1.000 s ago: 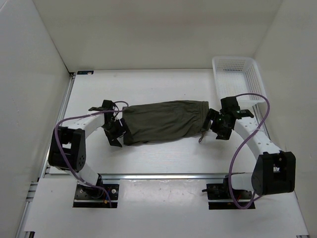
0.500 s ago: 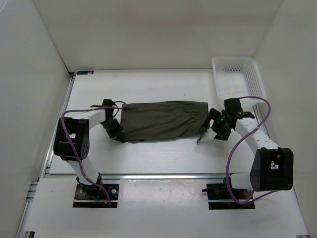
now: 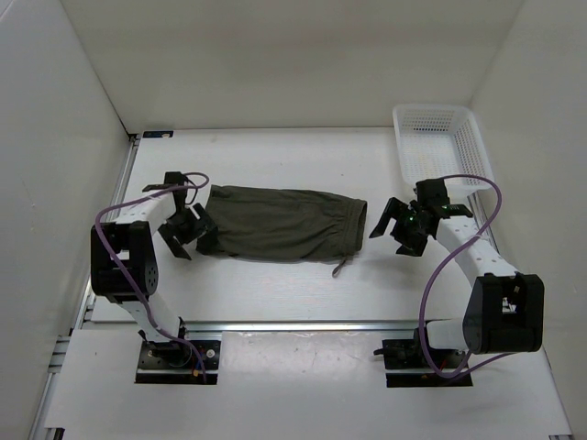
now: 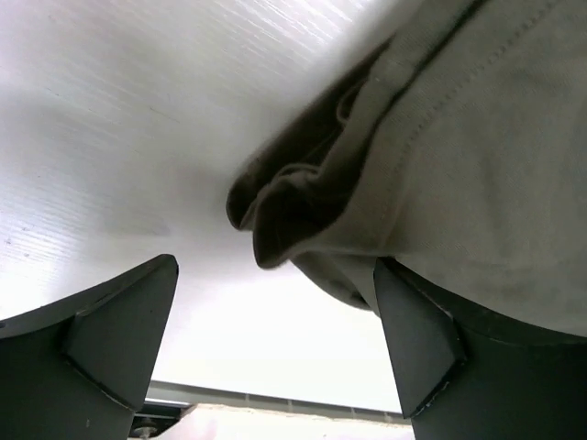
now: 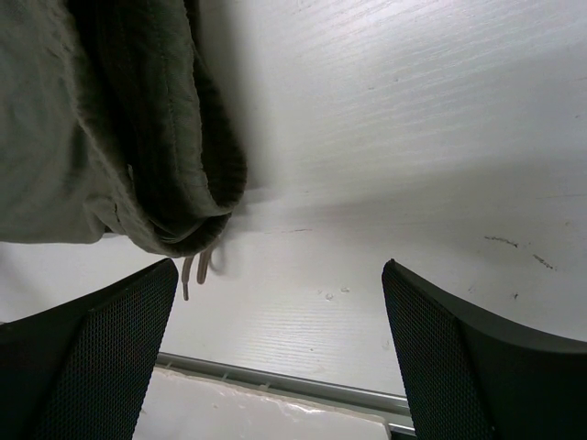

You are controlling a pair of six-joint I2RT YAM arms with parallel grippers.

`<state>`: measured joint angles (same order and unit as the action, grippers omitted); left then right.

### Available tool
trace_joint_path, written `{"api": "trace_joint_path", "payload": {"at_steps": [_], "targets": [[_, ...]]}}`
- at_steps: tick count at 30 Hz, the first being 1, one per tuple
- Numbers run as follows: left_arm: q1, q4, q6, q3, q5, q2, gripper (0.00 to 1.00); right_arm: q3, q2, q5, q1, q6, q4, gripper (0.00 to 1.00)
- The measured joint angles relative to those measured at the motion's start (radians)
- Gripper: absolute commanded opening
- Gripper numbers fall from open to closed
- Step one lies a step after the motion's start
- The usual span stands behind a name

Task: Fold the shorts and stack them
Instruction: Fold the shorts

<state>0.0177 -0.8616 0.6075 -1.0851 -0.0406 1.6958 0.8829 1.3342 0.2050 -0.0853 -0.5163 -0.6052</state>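
Observation:
My left gripper should next move outward past the shorts' near corner and close on the shorts' folded edge (image 3: 212, 206) (image 4: 359, 165), because the shorts' bunched end lies outward of my open fingers.
The dark olive-green shorts (image 3: 284, 225) lie folded in a long strip across the middle of the table, with the drawstring (image 3: 341, 267) trailing off the right near corner. My left gripper (image 3: 191, 240) is open at the strip's left end. In the left wrist view (image 4: 275, 339) the bunched fabric (image 4: 459, 165) sits against its right finger (image 4: 431, 348). My right gripper (image 3: 390, 234) is open and empty, a little right of the shorts. In the right wrist view (image 5: 280, 348) the waistband end (image 5: 119, 119) and drawstring tips (image 5: 197, 266) lie beyond its left finger (image 5: 83, 357).
A white plastic mesh basket (image 3: 440, 147) stands at the back right corner, behind the right arm. White walls enclose the table on the left, back and right. A metal rail (image 3: 303, 324) runs along the near edge.
Both grippers were at the ends of the shorts; now both are open. The shorts have shifted left and lie flat, and the right gripper is now clear of them.

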Motion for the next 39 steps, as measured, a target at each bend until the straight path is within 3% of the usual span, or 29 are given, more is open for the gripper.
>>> {"api": "trace_joint_path", "payload": {"at_steps": [4, 11, 16, 20, 23, 27, 28, 33, 39], "targets": [[0.012, -0.028, -0.025, -0.058, 0.0, 0.0, 0.83, 0.005, 0.0, 0.0, 0.0, 0.005, -0.006, 0.98], [0.04, -0.016, -0.1, -0.269, -0.008, 0.079, 0.86, 0.013, 0.0, -0.001, 0.0, 0.009, -0.023, 0.98], [0.045, -0.017, -0.128, -0.278, -0.051, 0.195, 0.83, 0.019, 0.0, -0.001, 0.0, 0.019, -0.025, 0.98], [0.043, -0.035, -0.14, -0.275, -0.093, 0.279, 0.75, 0.021, 0.0, -0.001, 0.0, 0.023, -0.029, 0.98], [0.037, -0.026, -0.144, -0.268, -0.11, 0.275, 0.63, 0.021, 0.0, -0.001, 0.0, 0.023, -0.03, 0.98], [0.014, -0.018, -0.152, -0.261, -0.134, 0.28, 0.29, 0.021, 0.0, -0.001, 0.0, 0.024, -0.032, 0.98], [0.009, -0.017, -0.148, -0.259, -0.139, 0.282, 0.11, 0.021, 0.0, -0.001, 0.0, 0.025, -0.033, 0.98], [-0.003, -0.026, -0.148, -0.27, -0.128, 0.287, 0.1, 0.021, -0.002, -0.009, 0.0, 0.026, -0.044, 0.98], [-0.053, -0.158, -0.155, -0.474, 0.115, 0.288, 0.1, 0.021, -0.037, -0.029, 0.006, 0.034, -0.069, 0.98]]}}
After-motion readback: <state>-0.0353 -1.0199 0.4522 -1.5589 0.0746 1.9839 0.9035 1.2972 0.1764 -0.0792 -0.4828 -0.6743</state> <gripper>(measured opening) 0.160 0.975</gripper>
